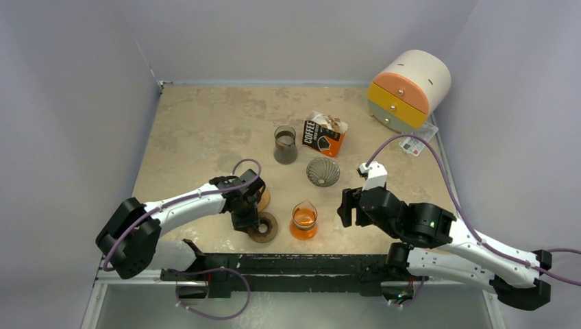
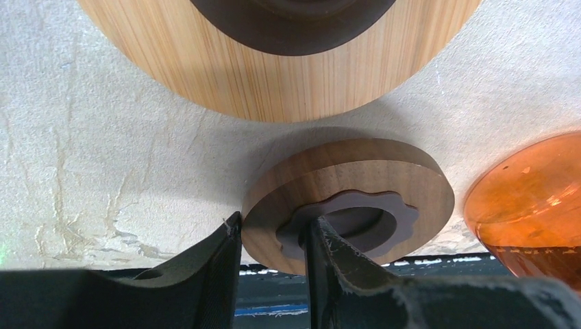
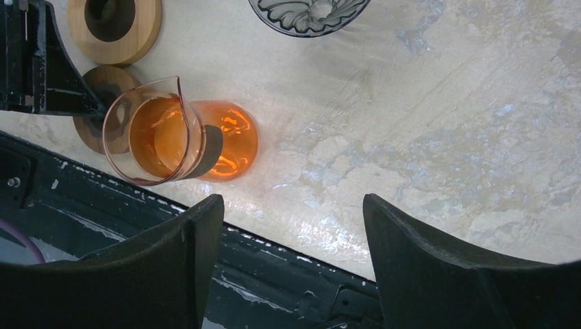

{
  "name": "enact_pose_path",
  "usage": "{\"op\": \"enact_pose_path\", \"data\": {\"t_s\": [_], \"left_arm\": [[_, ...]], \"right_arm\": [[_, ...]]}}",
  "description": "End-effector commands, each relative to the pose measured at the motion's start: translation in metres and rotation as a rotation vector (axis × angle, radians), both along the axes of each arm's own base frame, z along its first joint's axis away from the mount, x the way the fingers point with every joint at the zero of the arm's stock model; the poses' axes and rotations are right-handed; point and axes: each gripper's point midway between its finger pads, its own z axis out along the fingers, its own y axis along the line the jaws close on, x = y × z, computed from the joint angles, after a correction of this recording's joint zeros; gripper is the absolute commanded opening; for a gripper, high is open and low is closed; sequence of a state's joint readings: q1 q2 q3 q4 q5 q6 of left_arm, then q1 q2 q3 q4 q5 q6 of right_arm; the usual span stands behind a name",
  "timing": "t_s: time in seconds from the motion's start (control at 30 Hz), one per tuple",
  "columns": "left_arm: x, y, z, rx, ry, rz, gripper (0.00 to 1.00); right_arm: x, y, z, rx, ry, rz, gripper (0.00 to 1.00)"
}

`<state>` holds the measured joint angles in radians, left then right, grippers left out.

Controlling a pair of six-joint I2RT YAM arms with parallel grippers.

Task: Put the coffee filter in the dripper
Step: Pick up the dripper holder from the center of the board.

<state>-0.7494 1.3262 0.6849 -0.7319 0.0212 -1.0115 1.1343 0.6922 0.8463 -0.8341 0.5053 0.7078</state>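
The server's open rim (image 1: pixel 305 214) is to the left gripper's right in the top view, so the left gripper needs to go up, carry the dark ring onto it and let the ring go.
The coffee filter papers (image 1: pixel 330 123) stick out of an opened coffee box (image 1: pixel 320 137) at the back of the table. In front of the box lies the dripper (image 1: pixel 323 171), a ribbed clear glass cone, whose edge also shows in the right wrist view (image 3: pixel 308 12). My left gripper (image 1: pixel 246 221) (image 2: pixel 273 223) is down at a dark wooden ring (image 2: pixel 370 185) (image 1: pixel 266 229). One finger is against the ring's outer edge and the other is inside its hole, so the jaws are shut on its rim. My right gripper (image 1: pixel 348 205) (image 3: pixel 293 205) hangs open and empty over the table's near edge.
An orange glass server (image 1: pixel 304 219) (image 3: pixel 181 133) stands just right of the dark ring. A light wooden ring (image 2: pixel 274 75) (image 3: pixel 116 24) lies just behind it. A glass jar (image 1: pixel 285 145) stands left of the box. A round drawer unit (image 1: pixel 410 89) sits at the back right.
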Motion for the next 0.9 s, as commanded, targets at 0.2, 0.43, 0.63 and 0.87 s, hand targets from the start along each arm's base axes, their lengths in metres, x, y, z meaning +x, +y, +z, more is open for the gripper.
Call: {"op": "enact_pose_path", "data": {"t_s": [0.2,0.43,0.63,0.87], "left_arm": [[0.014,-0.009,0.042,-0.036,-0.084,-0.056,0.00],[0.017,-0.018,0.088,-0.089,-0.126,-0.161,0.00],[0.022,-0.024,0.140,-0.128,-0.182,-0.249,0.00],[0.029,-0.053,0.185,-0.235,-0.218,-0.357,0.00]], "right_arm": [[0.001,-0.004,0.012,0.015,-0.019,-0.019,0.77],[0.001,-0.005,0.023,0.033,-0.023,-0.031,0.77],[0.002,-0.005,0.030,0.044,-0.035,-0.031,0.77],[0.004,-0.014,0.039,0.029,-0.055,-0.047,0.77]]}}
